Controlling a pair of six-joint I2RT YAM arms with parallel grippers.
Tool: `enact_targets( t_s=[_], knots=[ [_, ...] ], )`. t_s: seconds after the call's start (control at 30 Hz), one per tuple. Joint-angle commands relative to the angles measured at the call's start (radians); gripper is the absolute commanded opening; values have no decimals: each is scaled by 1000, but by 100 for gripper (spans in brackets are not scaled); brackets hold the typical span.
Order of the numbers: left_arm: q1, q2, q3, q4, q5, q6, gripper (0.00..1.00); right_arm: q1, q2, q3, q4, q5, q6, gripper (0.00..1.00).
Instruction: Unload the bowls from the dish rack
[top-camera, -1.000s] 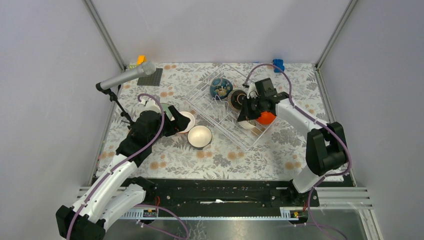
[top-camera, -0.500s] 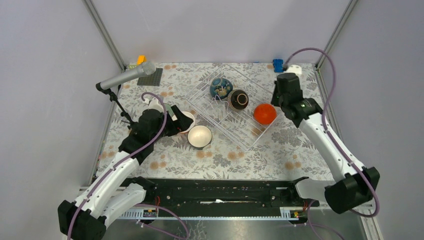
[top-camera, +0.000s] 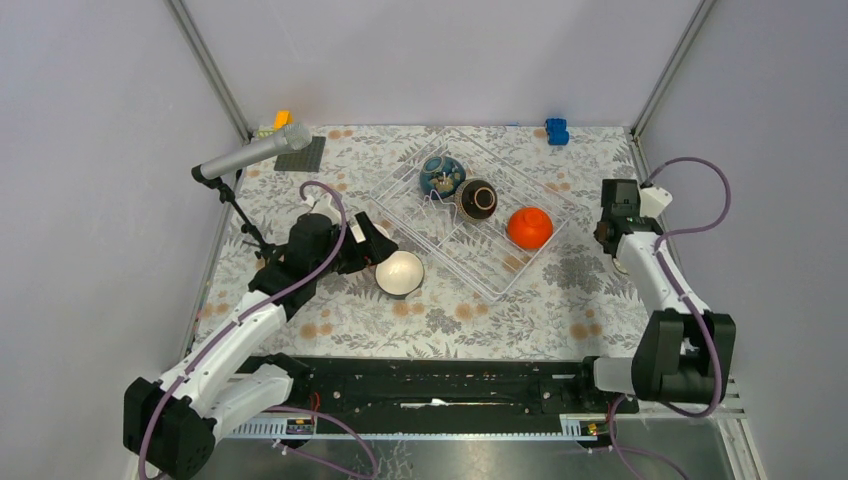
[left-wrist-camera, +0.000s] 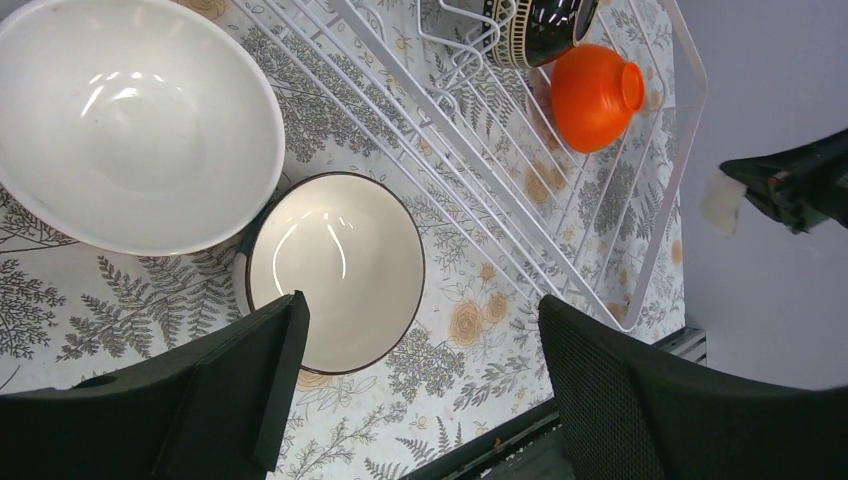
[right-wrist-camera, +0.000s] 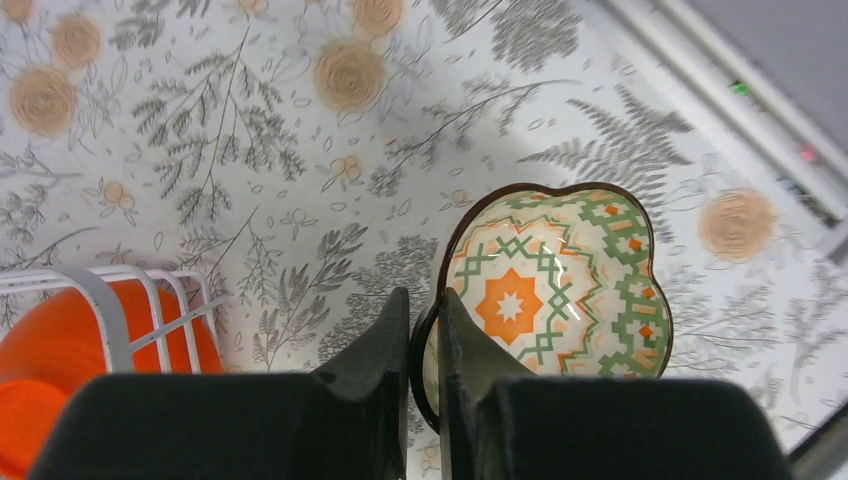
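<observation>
The green-and-orange patterned bowl comes down with my right gripper toward the rack's orange-bowl end next, onto the cloth beside it, which lies clear there.
The dish rack (top-camera: 455, 250) stands mid-table and holds a dark blue patterned bowl (top-camera: 441, 174), a dark brown bowl (top-camera: 477, 199) and an orange bowl (top-camera: 529, 227). My right gripper (top-camera: 612, 238) is to the right of the rack. In the right wrist view it (right-wrist-camera: 425, 300) is shut on the rim of a green-and-orange patterned bowl (right-wrist-camera: 550, 300), low over the cloth. My left gripper (left-wrist-camera: 420, 305) is open and empty above a cream bowl with a dark rim (left-wrist-camera: 335, 270). A larger white bowl (left-wrist-camera: 130, 120) touches that bowl.
A microphone on a stand (top-camera: 250, 155) leans over the back left, next to a dark grey plate (top-camera: 301, 154) and small orange and yellow blocks (top-camera: 282, 119). A blue toy block (top-camera: 556, 130) lies at the back right. Frame posts rise at both back corners.
My right arm lifted the patterned bowl out of the rack and swung it right, over the cloth beside the rack. My left gripper shifted slightly right over the two white bowls.
</observation>
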Motion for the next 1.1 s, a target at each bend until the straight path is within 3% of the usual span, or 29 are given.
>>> enact_targets(
  t_s=[0.0, 0.17, 0.27, 0.37, 0.5, 0.57, 0.6, 0.77, 0.93, 1.07],
  knots=[
    [-5, 8, 44, 55, 18, 1, 90, -2, 92, 11, 124, -138, 39, 0],
    [-10, 21, 38, 72, 20, -5, 90, -2, 209, 40, 136, -195, 25, 0],
    [-11, 29, 42, 79, 18, -1, 91, -2, 214, 33, 166, -217, 3, 12],
    [-11, 39, 48, 80, 18, 6, 91, -2, 202, 23, 187, -234, -16, 30],
    [-11, 38, 50, 77, 21, 16, 92, -2, 185, 46, 171, -304, -55, 35],
    [-11, 34, 48, 77, 18, 17, 93, -2, 160, 56, 155, -309, -63, 61],
    [-11, 32, 48, 77, 18, 18, 93, -2, 143, 58, 153, -309, -71, 68],
    [-11, 17, 43, 77, 16, 21, 94, -1, 19, 83, 125, -361, -174, 77],
    [-11, 12, 39, 78, 8, 28, 95, 17, -74, 131, 92, -572, -307, 95],
    [-11, 5, 33, 84, 6, 30, 98, 154, -71, 175, 81, -606, -397, 100]
  ],
)
